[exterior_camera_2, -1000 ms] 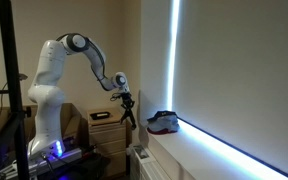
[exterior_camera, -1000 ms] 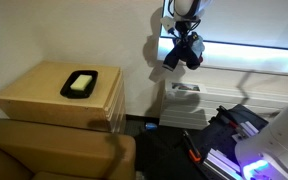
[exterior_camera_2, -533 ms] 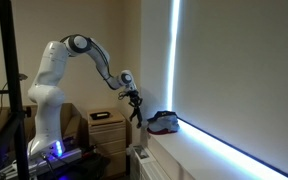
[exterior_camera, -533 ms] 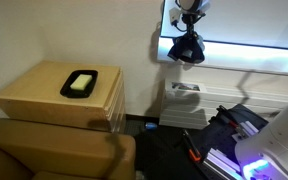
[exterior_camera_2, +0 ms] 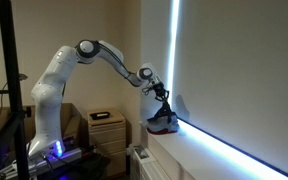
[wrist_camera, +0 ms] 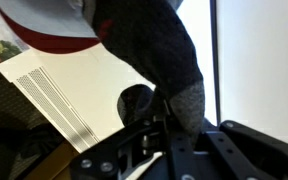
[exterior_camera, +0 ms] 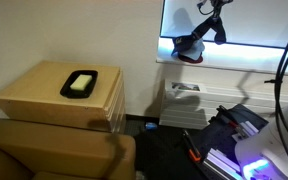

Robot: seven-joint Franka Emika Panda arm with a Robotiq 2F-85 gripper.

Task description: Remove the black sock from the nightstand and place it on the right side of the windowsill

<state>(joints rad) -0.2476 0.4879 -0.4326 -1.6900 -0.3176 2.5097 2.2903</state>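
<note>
The sock hangs above the cap, so I should next move my gripper along the windowsill past the cap and release the sock over the empty part of the windowsill.
My gripper is shut on the black sock and holds it over the windowsill. The sock hangs from the jaws just above a red and white cap lying on the sill. In the exterior view along the window, the gripper is above the sill, with the sock dangling onto the cap. In the wrist view the jaws pinch the dark grey sock beside the cap. The nightstand stands at the left.
A black tray holding a pale object sits on the nightstand. A brown couch is at the bottom left. A white radiator vent is under the sill. The robot base with purple light is at the lower right.
The arm has swung from beside the window to over the sill, carrying the sock with it. The sock now hangs over the cap.
</note>
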